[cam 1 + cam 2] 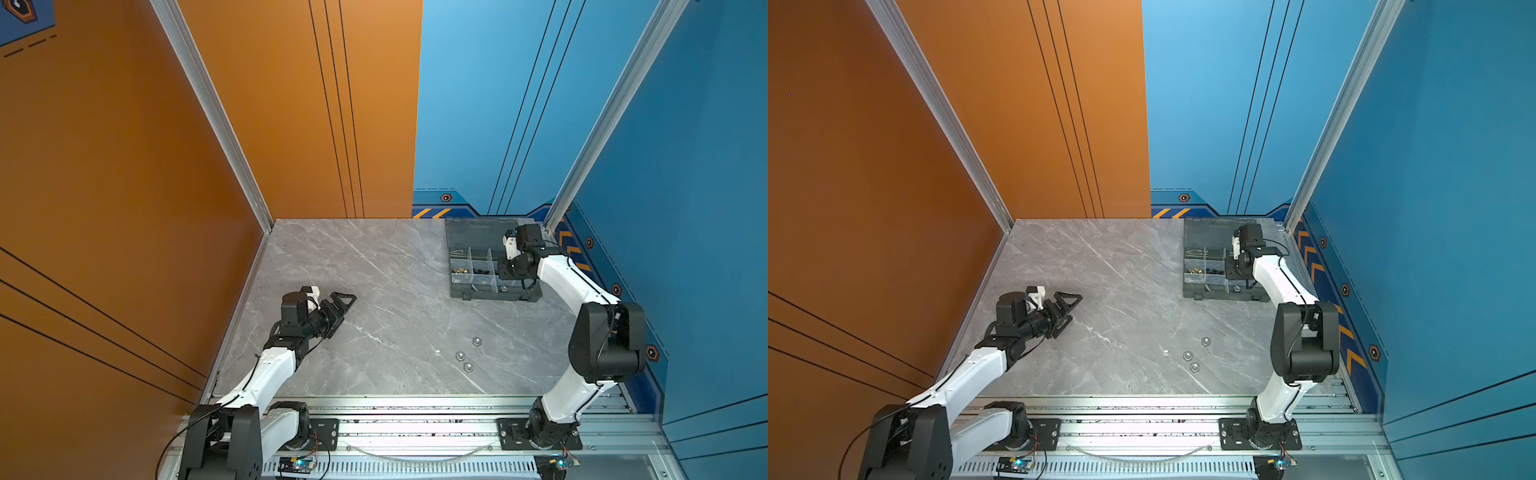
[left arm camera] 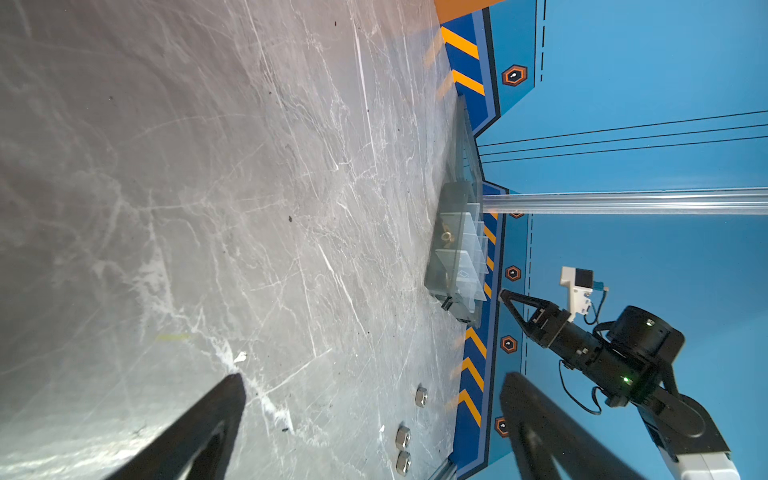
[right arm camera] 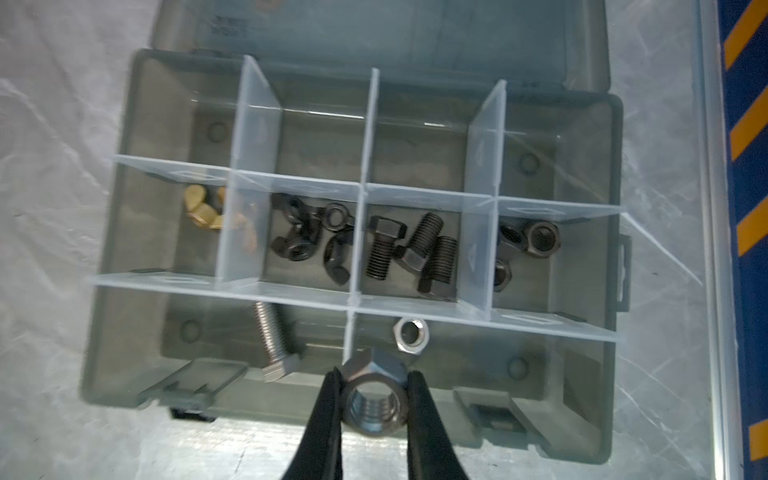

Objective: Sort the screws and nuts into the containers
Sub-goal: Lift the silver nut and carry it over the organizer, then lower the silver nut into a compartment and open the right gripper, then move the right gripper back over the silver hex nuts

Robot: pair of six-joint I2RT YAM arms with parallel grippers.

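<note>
My right gripper is above the silver nut's container (image 1: 510, 290) (image 3: 464, 360), which is on the side toward the chevron side. It needs to go down past the front divider that way next and let go of the nut.
The smoky-grey organiser box (image 3: 104, 291) lies open at the back right of the table (image 1: 457, 286) (image 1: 1192, 286). Its containers hold brass wing nuts (image 3: 203, 212), black wing nuts (image 3: 299, 237), black screws (image 3: 415, 253), black nuts (image 3: 536, 239), a silver screw (image 3: 272, 340) and a silver nut (image 3: 410, 334). My right gripper (image 3: 376, 374) is shut on a large silver nut (image 3: 376, 399) above the box's front wall, by the front divider. Three silver nuts (image 1: 468, 367) (image 1: 1195, 367) (image 2: 403, 436) lie loose on the table. My left gripper (image 2: 372, 376) (image 1: 347, 303) hangs open and empty at the left.
The hinged lid (image 3: 415, 37) lies flat behind the box, against the blue back wall. The right wall with orange chevrons (image 1: 573, 249) stands close beside the box. A metal rail (image 1: 415, 415) runs along the table's front edge.
</note>
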